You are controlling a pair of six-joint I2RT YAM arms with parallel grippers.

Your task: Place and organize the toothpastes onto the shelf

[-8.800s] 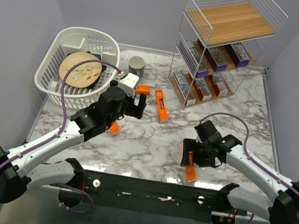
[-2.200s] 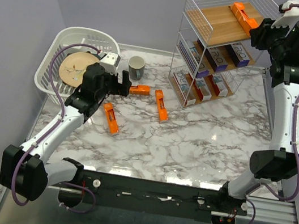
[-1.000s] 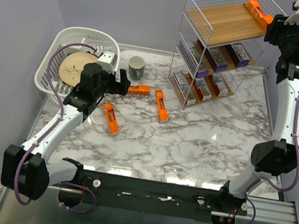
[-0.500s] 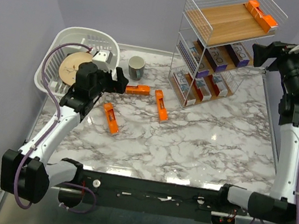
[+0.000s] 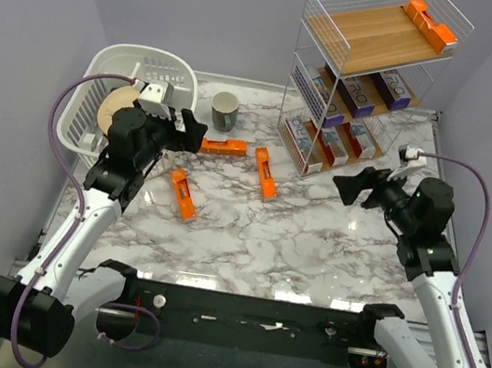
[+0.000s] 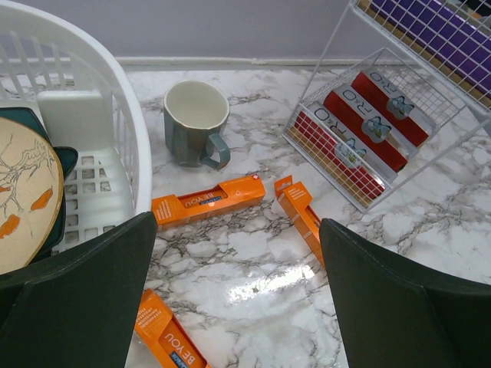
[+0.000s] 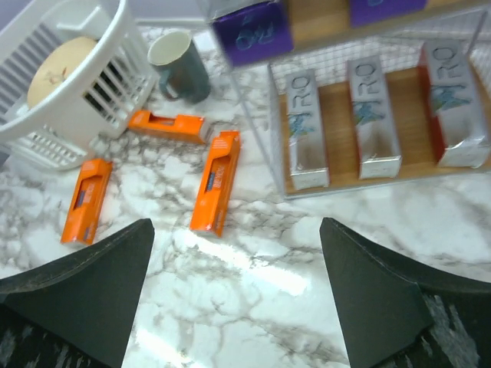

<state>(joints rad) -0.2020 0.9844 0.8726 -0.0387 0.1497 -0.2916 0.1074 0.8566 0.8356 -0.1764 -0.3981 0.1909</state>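
My right gripper needs to go down next toward the left in the top view, onto the near end of the rightmost orange toothpaste on the table, since open table surrounds that end of the toothpaste.
Three orange toothpastes lie on the marble table: one by the mug, one in the middle, one nearer the left arm. A fourth orange one lies on the top board of the shelf. Silver-purple boxes fill its middle tier, white-red ones its bottom tier. My left gripper is open and empty beside the basket; its wrist view shows the orange boxes ahead. My right gripper is open and empty in front of the shelf, above the table.
A white plastic basket with a plate stands at the back left. A grey-green mug stands between basket and shelf. Grey walls close the back and sides.
My right arm has let go of the orange box on the top shelf and swung back over the table. My left gripper has drawn back a little towards the basket.
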